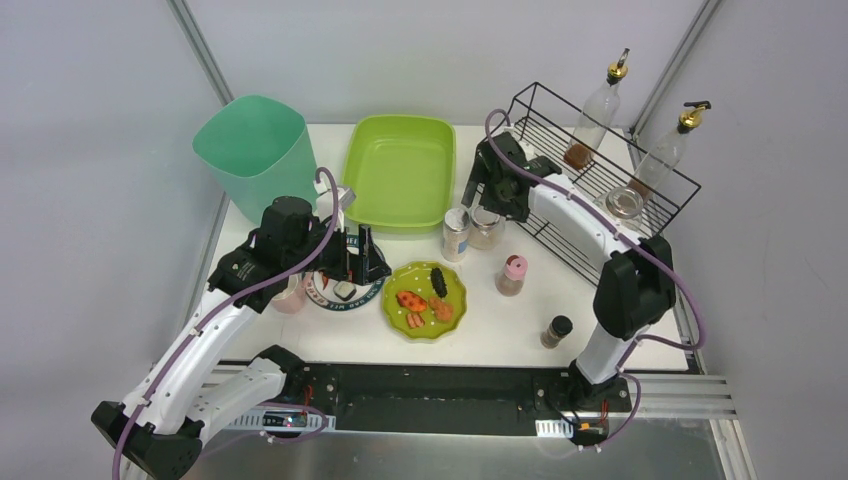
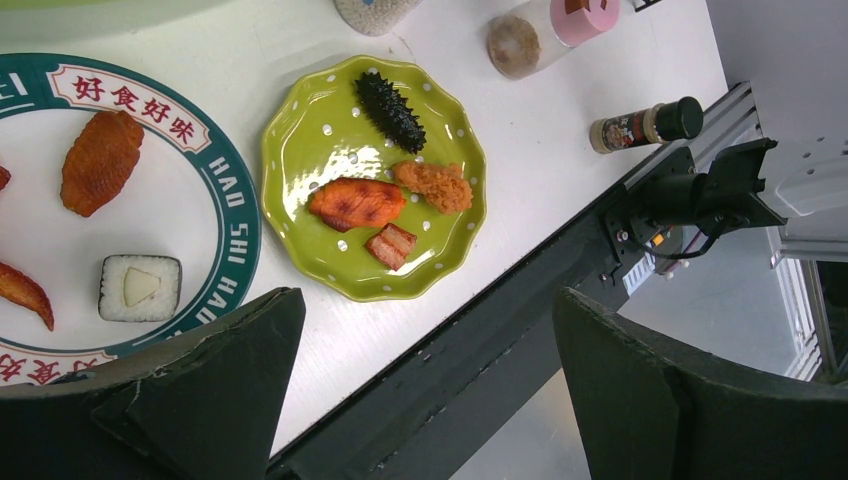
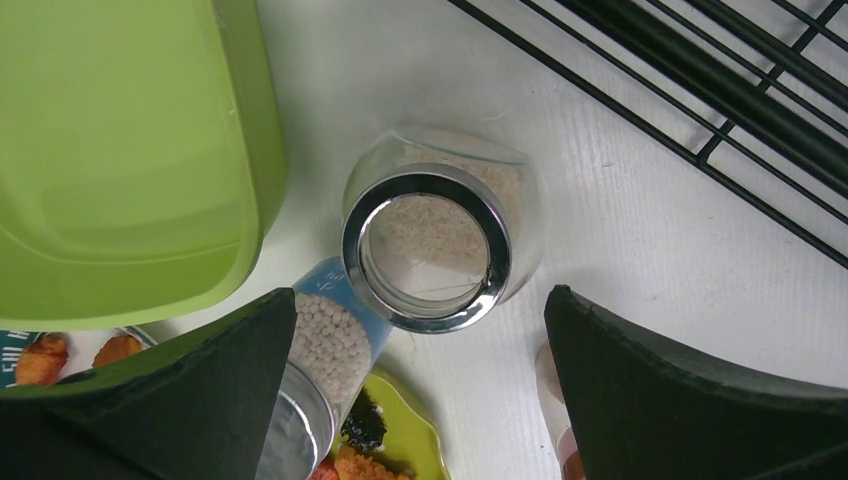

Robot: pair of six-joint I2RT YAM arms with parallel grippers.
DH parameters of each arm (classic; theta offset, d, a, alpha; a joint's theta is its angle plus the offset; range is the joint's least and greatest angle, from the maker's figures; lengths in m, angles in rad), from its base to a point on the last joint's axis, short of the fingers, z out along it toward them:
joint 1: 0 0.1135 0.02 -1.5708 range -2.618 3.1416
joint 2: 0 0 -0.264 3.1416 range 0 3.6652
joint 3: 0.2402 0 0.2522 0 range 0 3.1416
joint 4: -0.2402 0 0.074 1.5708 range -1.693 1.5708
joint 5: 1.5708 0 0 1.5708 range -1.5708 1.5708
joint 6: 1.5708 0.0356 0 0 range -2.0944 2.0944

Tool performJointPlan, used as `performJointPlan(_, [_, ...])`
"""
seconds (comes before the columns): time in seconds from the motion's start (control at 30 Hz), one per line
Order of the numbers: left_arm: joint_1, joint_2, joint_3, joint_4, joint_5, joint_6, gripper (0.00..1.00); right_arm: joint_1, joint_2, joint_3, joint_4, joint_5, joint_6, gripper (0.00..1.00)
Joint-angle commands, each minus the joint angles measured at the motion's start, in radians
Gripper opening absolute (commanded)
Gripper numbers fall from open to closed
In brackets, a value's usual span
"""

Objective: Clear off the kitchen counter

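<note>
I need to lower my right gripper around the glass jar's metal lid (image 1: 487, 217) (image 3: 427, 248), because the lid's rim is at the very top and fits between the open fingers.
The white kitchen counter (image 1: 640, 330) holds a green dotted plate (image 1: 425, 300) of food pieces, a teal-rimmed white plate (image 1: 345, 292) with food, and several jars. My left gripper (image 1: 360, 262) is open and empty above the white plate; in its wrist view (image 2: 425, 297) the green plate (image 2: 370, 180) lies ahead. My right gripper (image 1: 490, 205) is open and empty over a metal-lidded glass jar (image 3: 430, 245) of pale grains, its fingers on either side above it. A blue-labelled jar (image 3: 335, 350) stands by the left finger.
A lime-green tub (image 1: 400, 170) and a teal bin (image 1: 255, 150) stand at the back. A black wire rack (image 1: 600, 170) at the right holds two oil bottles and a glass jar. A pink-lidded jar (image 1: 512, 275) and a black-capped spice bottle (image 1: 556, 331) stand front right.
</note>
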Motion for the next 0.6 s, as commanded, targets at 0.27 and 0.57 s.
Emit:
performJointPlan(0.27, [0.011, -0.016, 0.000, 0.004, 0.010, 0.012, 1.00, 0.000, 0.101, 0.068, -0.017, 0.018, -0.018, 0.99])
performJointPlan(0.57, [0.011, -0.018, 0.001, 0.005, 0.014, 0.012, 1.00, 0.000, 0.144, 0.103, -0.046, 0.046, -0.049, 0.95])
